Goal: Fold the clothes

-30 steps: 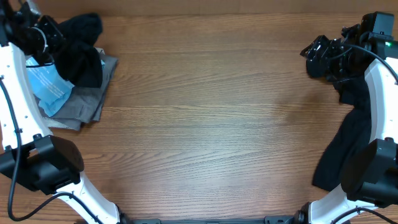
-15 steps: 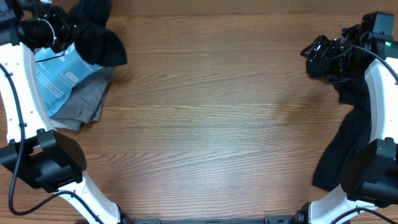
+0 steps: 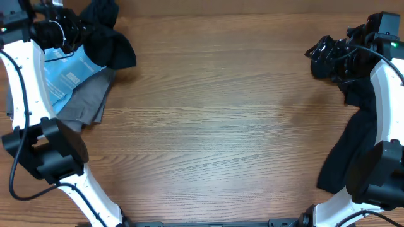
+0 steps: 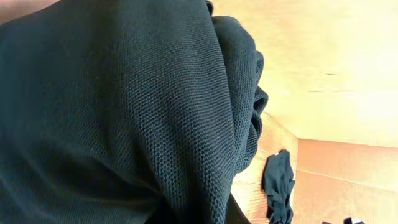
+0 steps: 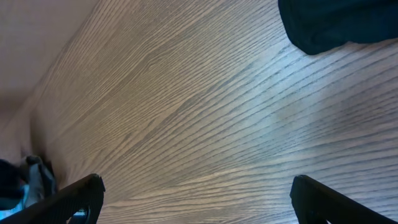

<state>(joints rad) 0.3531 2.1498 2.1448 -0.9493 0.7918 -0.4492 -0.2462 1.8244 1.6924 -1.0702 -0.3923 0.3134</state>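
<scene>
Next, my left gripper goes back down over the light blue garment, to the left and toward my base, and releases the black garment onto that pile.
A black garment hangs bunched at the table's far left corner, with my left gripper shut on it. In the left wrist view its black knit fabric fills the left and middle of the frame and hides the fingers. A second black garment lies stretched along the right edge, partly under the right arm; it shows small in the left wrist view and at the top of the right wrist view. My right gripper hovers open above bare wood, nothing between its fingers.
A light blue garment lies on a grey folded garment at the left, just below the held cloth. The wooden table spreads between the two arms. The table's far edge runs close behind both grippers.
My left gripper has carried the black garment up and to the right, off the pile, uncovering the light blue garment. The right arm has not moved.
</scene>
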